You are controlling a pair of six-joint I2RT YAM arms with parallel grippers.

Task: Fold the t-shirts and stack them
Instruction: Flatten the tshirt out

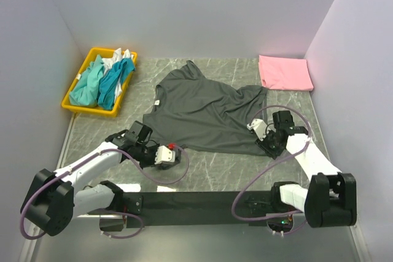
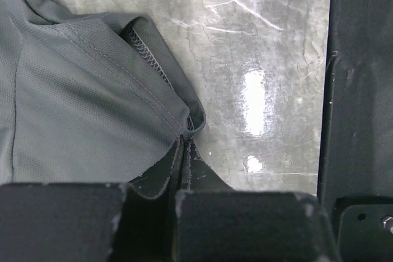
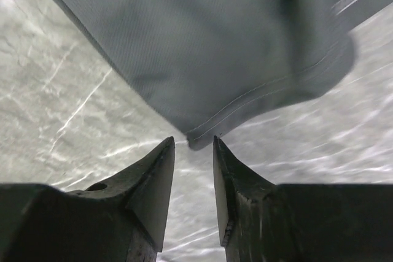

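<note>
My right gripper comes down onto the shirt's hem corner [image 3: 195,140] next, one open finger to each side, since that corner lies just beyond its fingers, still unheld.
A dark charcoal grey t-shirt [image 1: 202,108] lies spread and rumpled on the marble table. My left gripper [image 1: 175,150] is at its near left hem. In the left wrist view the gripper [image 2: 184,142] is shut, pinching the folded hem corner of the grey shirt [image 2: 86,102]. My right gripper [image 1: 267,147] is at the shirt's near right corner. In the right wrist view the gripper [image 3: 193,142] is open, and the shirt's hem corner [image 3: 245,59] lies just beyond the tips, not held. A folded pink t-shirt [image 1: 284,72] lies at the back right.
A yellow tray [image 1: 72,107] at the back left holds teal [image 1: 101,81] and white [image 1: 118,57] shirts. Grey walls close in the left, back and right sides. The black base rail [image 1: 196,204] runs along the near edge and also shows in the left wrist view [image 2: 359,90].
</note>
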